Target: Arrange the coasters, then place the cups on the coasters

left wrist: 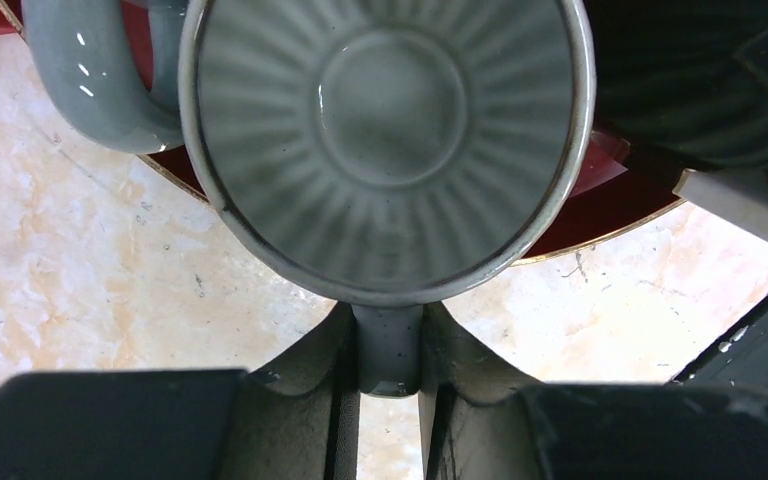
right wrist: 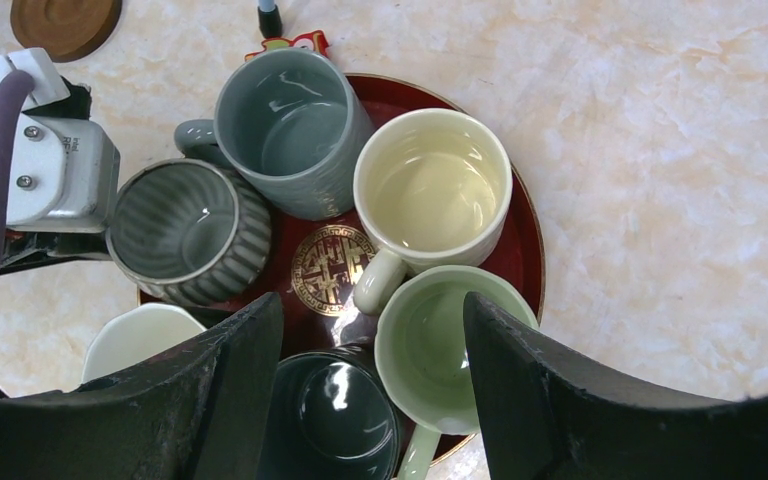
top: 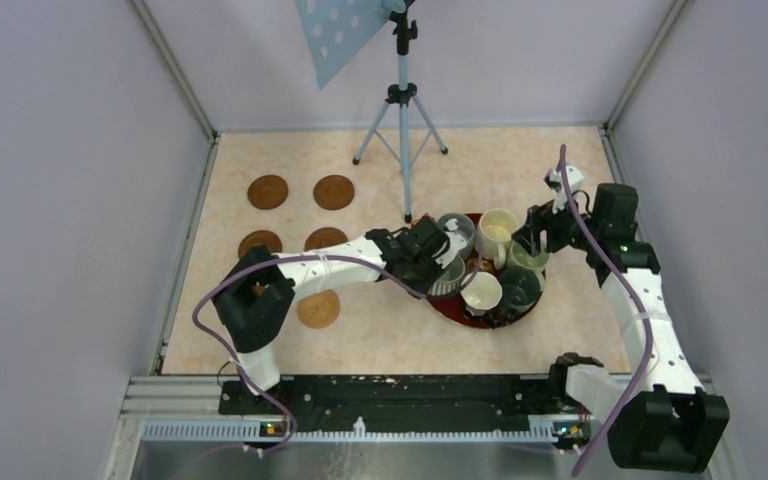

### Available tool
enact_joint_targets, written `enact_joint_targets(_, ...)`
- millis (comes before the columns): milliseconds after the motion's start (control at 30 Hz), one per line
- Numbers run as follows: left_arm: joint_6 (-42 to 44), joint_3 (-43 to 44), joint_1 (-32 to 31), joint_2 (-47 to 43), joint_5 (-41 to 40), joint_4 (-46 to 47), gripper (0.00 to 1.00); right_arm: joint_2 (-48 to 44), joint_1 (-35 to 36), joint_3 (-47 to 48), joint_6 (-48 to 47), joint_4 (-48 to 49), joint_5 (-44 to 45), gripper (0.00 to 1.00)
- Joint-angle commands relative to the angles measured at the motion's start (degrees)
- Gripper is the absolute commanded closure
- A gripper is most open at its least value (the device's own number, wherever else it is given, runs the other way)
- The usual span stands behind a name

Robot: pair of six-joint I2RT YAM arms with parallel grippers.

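Note:
My left gripper lifts the ribbed grey cup across, lowers and releases it next. The empty coaster nearest the tripod lies outward of it, to its left in the top view.
Several brown coasters lie left on the table, among them one at the back [top: 267, 191] and one nearest my left arm [top: 318, 309]. Six cups crowd the red tray [right wrist: 525, 250]: grey-green [right wrist: 290, 125], cream [right wrist: 430, 190], pale green [right wrist: 430, 345], dark teal [right wrist: 335, 415], white [right wrist: 140, 340] and ribbed grey [right wrist: 185, 230]. My left gripper [left wrist: 390, 360] is shut on the ribbed grey cup's [left wrist: 385, 130] handle at the tray's left edge. Over the pale green and dark teal cups hangs my right gripper [right wrist: 370, 303], open and holding nothing.
A tripod [top: 403, 100] carrying a blue polka-dotted sheet stands at the back, one foot near the tray. Grey enclosure walls flank the table on both sides. A black rail [top: 400, 395] runs along the near edge.

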Motion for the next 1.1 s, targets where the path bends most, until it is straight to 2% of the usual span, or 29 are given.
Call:
enact_joint_targets(0,0.33,0.72,1.5,-4.61,-0.34,-1.34,1.0,-0.94,-0.47,-0.06,-0.77,1.33,-1.25,0.34)
enact_joint_targets(133,2.08,-0.15,3.13,-9.69,0.43,-0.62,1.0,-0.85,-0.47,-0.14,-0.9,1.33,-1.19,0.34)
enact_joint_targets(300,6.34,-3.4,8.38,-18.9,8.96,3.54,1.0,-0.35,-0.47,-0.14,-1.12,1.44,-1.06,0.34)
enact_joint_targets(433,9.04,-4.72,11.61,-23.54,12.45,2.54,1.0,0.01,-0.47,-0.14,-1.28,1.4,-1.07,0.34)
enact_joint_targets(600,15.12,-8.77,20.73,-29.98,19.45,0.86,1.0,0.31,-0.47,-0.14,-1.6,1.36,-1.53,0.34)
enact_joint_targets(700,19.19,-10.22,27.84,-33.08,20.42,-0.48,1.0,0.43,-0.47,-0.14,-1.89,1.17,-2.39,0.34)
enact_joint_targets(800,23.32,-9.85,36.46,-33.68,23.76,-2.15,1.0,0.59,-0.47,-0.1,-2.17,1.05,-2.81,0.34)
enact_joint_targets(933,28.1,-7.04,49.04,-30.44,33.35,-2.61,1.0,0.64,-0.47,0.03,-2.34,0.88,-3.41,0.34)
enact_joint_targets(1000,31.34,-4.75,51.46,-27.38,33.45,-2.18,1.0,0.6,-0.47,0.03,-2.35,0.79,-3.38,0.34)
enact_joint_targets(1067,34.47,-2.21,51.71,-23.48,29.86,-2.02,1.0,0.58,-0.47,0.1,-2.15,0.82,-3.19,0.34)
